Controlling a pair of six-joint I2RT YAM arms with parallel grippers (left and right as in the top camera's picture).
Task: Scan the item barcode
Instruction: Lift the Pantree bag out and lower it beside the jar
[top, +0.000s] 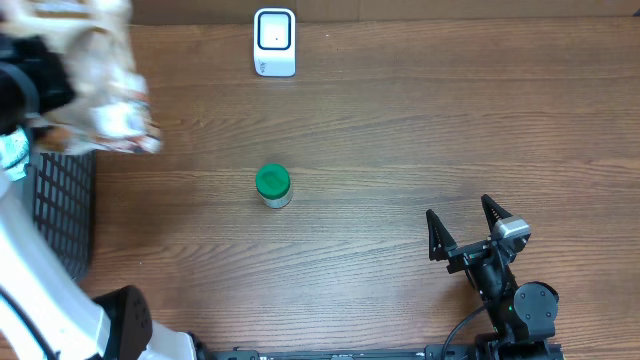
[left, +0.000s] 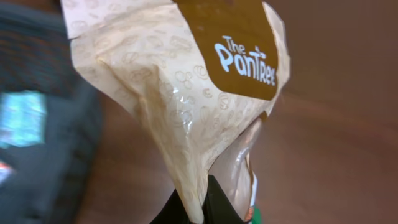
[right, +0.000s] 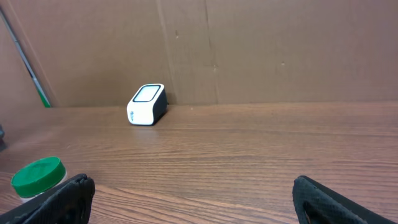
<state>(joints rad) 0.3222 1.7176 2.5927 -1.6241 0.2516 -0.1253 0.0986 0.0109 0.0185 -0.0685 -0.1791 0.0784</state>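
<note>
To get the bag onto the table, my left gripper should lower it away from the basket toward the green-lidded jar first.
The item is a cream snack bag (left: 180, 93) with a brown "The PanTree" label. My left gripper (left: 202, 200) is shut on the bag's pinched bottom edge. In the overhead view the bag (top: 105, 95) is blurred at the far left, held above the table beside the basket. No barcode shows on the bag. The white scanner (top: 274, 42) stands at the table's back edge, also seen in the right wrist view as the scanner (right: 147, 104). My right gripper (top: 463, 225) rests low at the front right, open and holding nothing.
A dark mesh basket (top: 60, 200) sits at the left edge, under and beside the bag; the basket (left: 50, 143) holds other packets. A small jar with a green lid (top: 272, 185) stands mid-table, left of my right gripper. A brown wall lies behind the scanner.
</note>
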